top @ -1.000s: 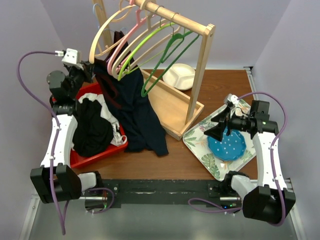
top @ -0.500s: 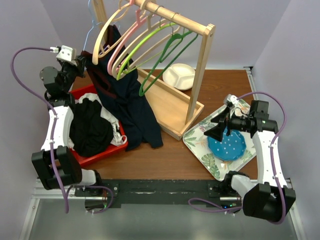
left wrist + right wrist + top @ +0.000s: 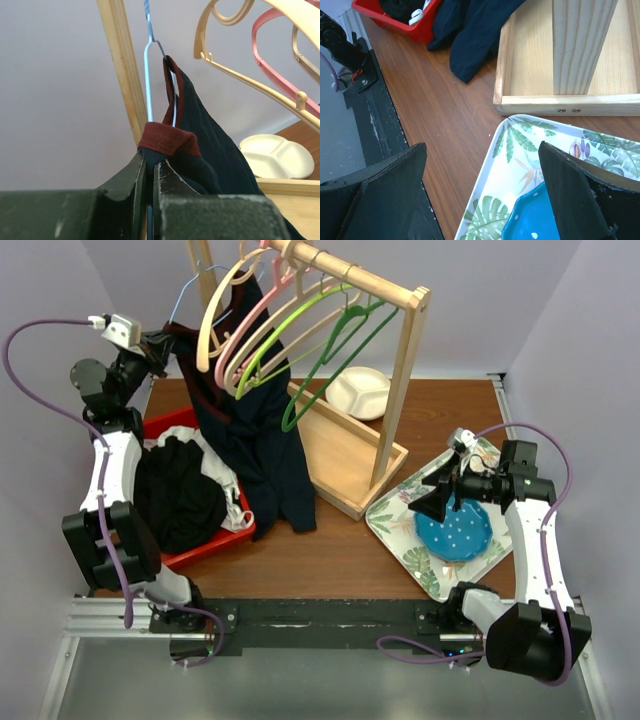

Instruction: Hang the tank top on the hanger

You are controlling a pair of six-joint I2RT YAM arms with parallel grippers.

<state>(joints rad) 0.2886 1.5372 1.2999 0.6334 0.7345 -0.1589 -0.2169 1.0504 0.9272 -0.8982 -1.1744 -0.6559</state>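
Observation:
The red-trimmed strap already loops over the hanger, so next my left gripper rises outward, then lowers toward the rack and releases the strap.
The dark navy tank top with dark red trim hangs from the light-blue hanger in my left gripper down to the table. Its red-trimmed strap loops over the thin light-blue hanger; the hanger also shows in the top view. My left gripper is raised at the upper left and is shut on the tank top's strap, with the hanger wire running between its jaws. My right gripper is open and empty above the floral tray.
A wooden rack carries cream, pink, light-green and dark-green hangers over a wooden base tray. A red bin holds a black clothing heap and white cloth. A white divided plate sits at the back. A blue plate lies on the floral tray.
My left gripper has lifted up and to the left with the tank top strap, carrying the garment and the light-blue hanger together. The right arm has not moved.

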